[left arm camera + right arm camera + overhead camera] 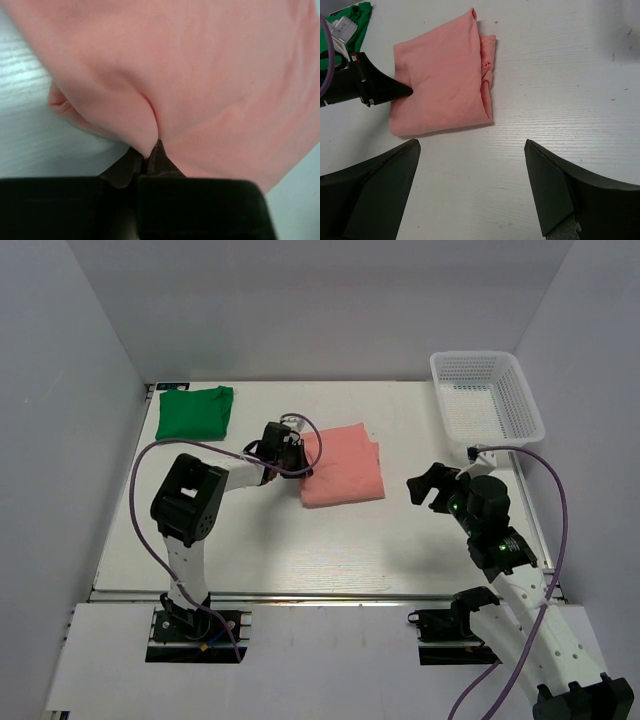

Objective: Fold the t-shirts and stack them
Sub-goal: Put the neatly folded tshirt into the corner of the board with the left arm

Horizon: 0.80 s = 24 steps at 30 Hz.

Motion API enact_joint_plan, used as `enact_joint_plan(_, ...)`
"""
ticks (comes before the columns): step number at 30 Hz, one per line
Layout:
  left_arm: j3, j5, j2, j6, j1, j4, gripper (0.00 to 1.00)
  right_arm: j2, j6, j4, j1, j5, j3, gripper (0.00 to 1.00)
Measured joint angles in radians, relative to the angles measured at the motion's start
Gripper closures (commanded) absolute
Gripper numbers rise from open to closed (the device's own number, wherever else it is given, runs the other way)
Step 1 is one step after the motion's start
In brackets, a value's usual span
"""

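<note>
The folded green t-shirt [194, 414] is outward and left of my left gripper in the top view, so I will lift the pink shirt over and release it to stack it.
The salmon-pink t-shirt [343, 465] lies folded into a rectangle in the middle of the table; it also shows in the right wrist view [440, 95] and fills the left wrist view [200, 75]. My left gripper [303, 452] is at its left edge, shut on a pinch of the pink cloth [150, 142]. The bright green t-shirt [194, 411] lies folded at the far left. My right gripper [428, 487] is open and empty, above bare table to the right of the pink shirt; its fingers [380, 180] frame the right wrist view.
A white mesh basket [487, 392] stands at the far right corner. White walls close in the table on the left, back and right. A purple cable loops from each arm.
</note>
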Motion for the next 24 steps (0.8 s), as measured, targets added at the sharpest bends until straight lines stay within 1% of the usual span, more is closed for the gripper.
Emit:
enact_joint_plan(4, 0.104, -0.029, 0.046, 0.052, -0.014, -0.073, 1.0, -0.024, -0.002, -0.011, 0.0, 0.037, 0.0, 0.1)
enact_joint_plan(7, 0.14, -0.089, 0.054, 0.112, -0.023, -0.116, 1.0, -0.049, -0.004, -0.033, 0.0, 0.066, 0.0, 0.1)
enact_joint_plan(14, 0.153, -0.269, -0.039, 0.309, -0.002, -0.22, 1.0, -0.08, -0.011, -0.061, 0.0, 0.139, 0.0, 0.1)
enact_joint_plan(18, 0.22, -0.368, -0.081, 0.437, 0.016, -0.263, 1.0, -0.08, -0.01, -0.079, 0.0, 0.181, 0.0, 0.1)
enact_joint_plan(24, 0.311, -0.442, -0.114, 0.636, 0.052, -0.269, 1.0, -0.078, -0.009, -0.092, 0.0, 0.228, -0.001, 0.1)
